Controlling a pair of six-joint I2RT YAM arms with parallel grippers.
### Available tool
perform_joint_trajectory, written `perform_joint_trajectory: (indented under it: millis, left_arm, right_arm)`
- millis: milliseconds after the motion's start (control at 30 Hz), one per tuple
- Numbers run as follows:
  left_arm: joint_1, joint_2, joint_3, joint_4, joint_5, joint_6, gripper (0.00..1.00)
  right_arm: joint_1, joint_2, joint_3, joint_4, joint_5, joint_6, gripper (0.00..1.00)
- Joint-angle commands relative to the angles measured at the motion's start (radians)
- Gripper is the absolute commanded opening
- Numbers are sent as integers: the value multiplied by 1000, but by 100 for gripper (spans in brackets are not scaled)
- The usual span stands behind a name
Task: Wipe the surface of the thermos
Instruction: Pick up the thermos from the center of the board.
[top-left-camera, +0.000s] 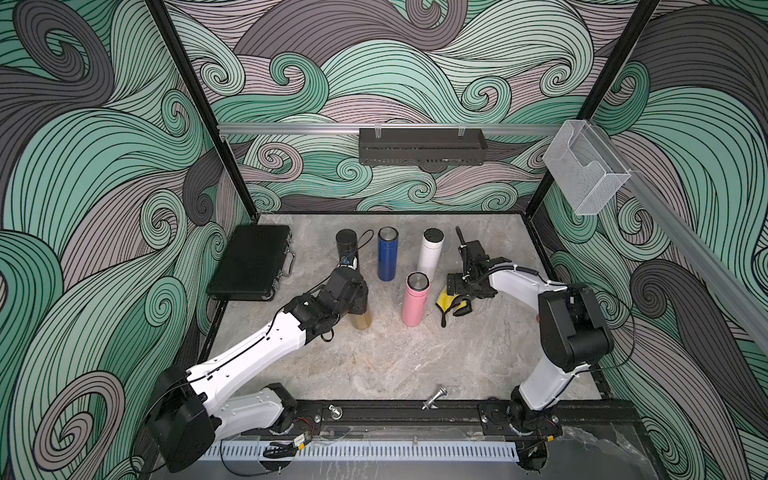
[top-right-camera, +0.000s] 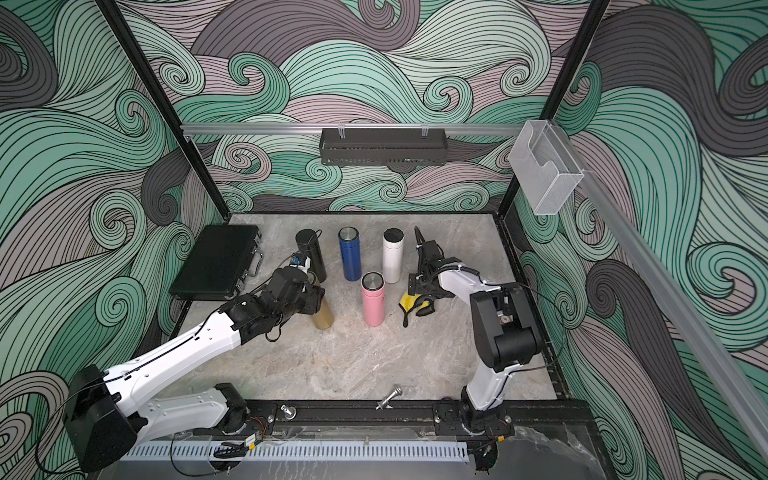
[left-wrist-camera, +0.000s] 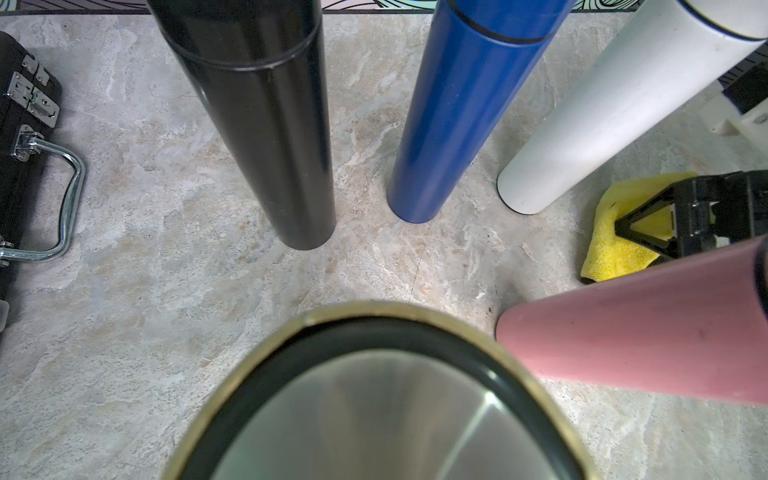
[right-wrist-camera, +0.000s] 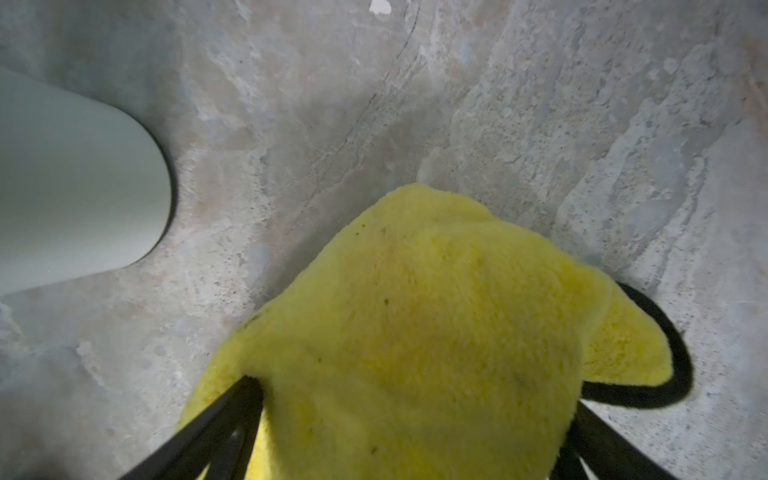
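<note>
The yellow cloth's raised middle (top-left-camera: 451, 301) (right-wrist-camera: 416, 416) already has a finger of my right gripper on either side of it, so my right gripper will stay low over it and close its fingers together there.
A gold thermos (top-left-camera: 361, 320) with a steel lid (left-wrist-camera: 386, 415) stands upright at the front left of the group. My left gripper (top-left-camera: 360, 297) comes down over its top and is shut on it; the fingers themselves stay hidden in the left wrist view. A yellow cloth (top-left-camera: 444, 300) with a black edge lies on the table right of the pink thermos (top-left-camera: 414, 301). My right gripper (right-wrist-camera: 415, 436) is lowered onto the cloth (right-wrist-camera: 415, 311), open, with a black finger (right-wrist-camera: 224, 419) on either side of it.
Black (top-left-camera: 347, 245), blue (top-left-camera: 387, 255) and white (top-left-camera: 431, 253) thermoses stand in a row behind. A black case (top-left-camera: 249, 262) lies at the left. A metal bolt (top-left-camera: 434, 398) lies near the front rail. A black shelf (top-left-camera: 422, 147) hangs on the back wall.
</note>
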Motion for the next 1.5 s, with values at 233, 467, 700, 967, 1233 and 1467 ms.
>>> perform_joint_trajectory:
  millis: [233, 467, 700, 967, 1233, 1467]
  left_arm:
    - [-2, -13, 7, 34, -26, -6, 0]
    - [-2, -24, 4, 37, -25, -7, 0]
    - [-2, -37, 25, 11, -33, -16, 0]
    - [4, -48, 178, -167, -64, -24, 0]
    - [11, -135, 254, -160, -35, -90, 0]
    - [13, -123, 309, -194, -57, -137, 0]
  right_arm:
    - [-39, 28, -36, 32, 17, 93, 73]
    - [-59, -48, -83, 15, 42, 116, 0]
    - [-50, -320, -180, -52, 34, 121, 0]
    - [-24, -1002, -311, -206, -90, 80, 0]
    - [103, -1181, -174, -162, -390, 315, 0]
    - [492, -1000, -70, -38, -134, 237, 0]
